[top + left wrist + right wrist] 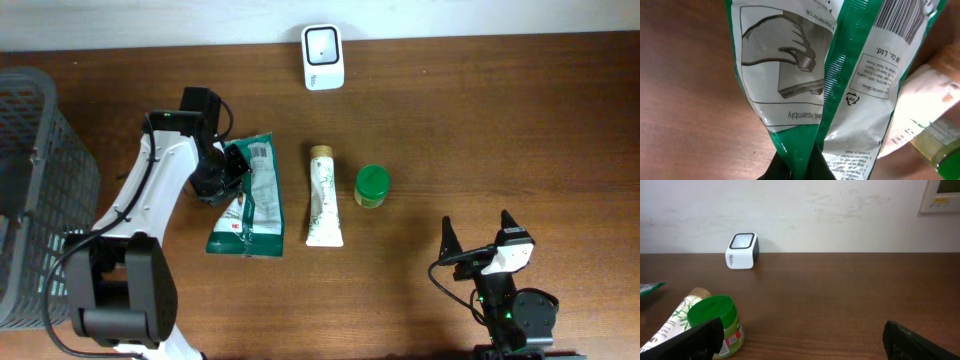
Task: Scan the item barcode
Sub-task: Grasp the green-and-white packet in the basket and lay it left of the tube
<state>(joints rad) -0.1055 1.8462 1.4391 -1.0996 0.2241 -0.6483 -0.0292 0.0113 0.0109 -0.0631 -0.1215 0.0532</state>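
Note:
My left gripper is about to move toward the white tube and lower the pouch's pinched edge onto the table, because the pouch's barcode already faces up.
The item is a green-and-white pouch (250, 195) lying on the table left of centre. My left gripper (228, 180) is shut on the pouch's left edge. In the left wrist view the black fingertips (785, 167) pinch a green fold of the pouch (805, 75), and part of its barcode (897, 17) shows at the top right. The white scanner (323, 57) stands at the far edge of the table, also visible in the right wrist view as a small white box (742, 250). My right gripper (478, 240) stands open and empty near the front right.
A white tube (323, 195) with a tan cap lies right of the pouch, and a green-lidded jar (372, 186) stands beside it. A grey wire basket (35, 180) occupies the left edge. In the right wrist view the jar (715, 317) sits near the left finger.

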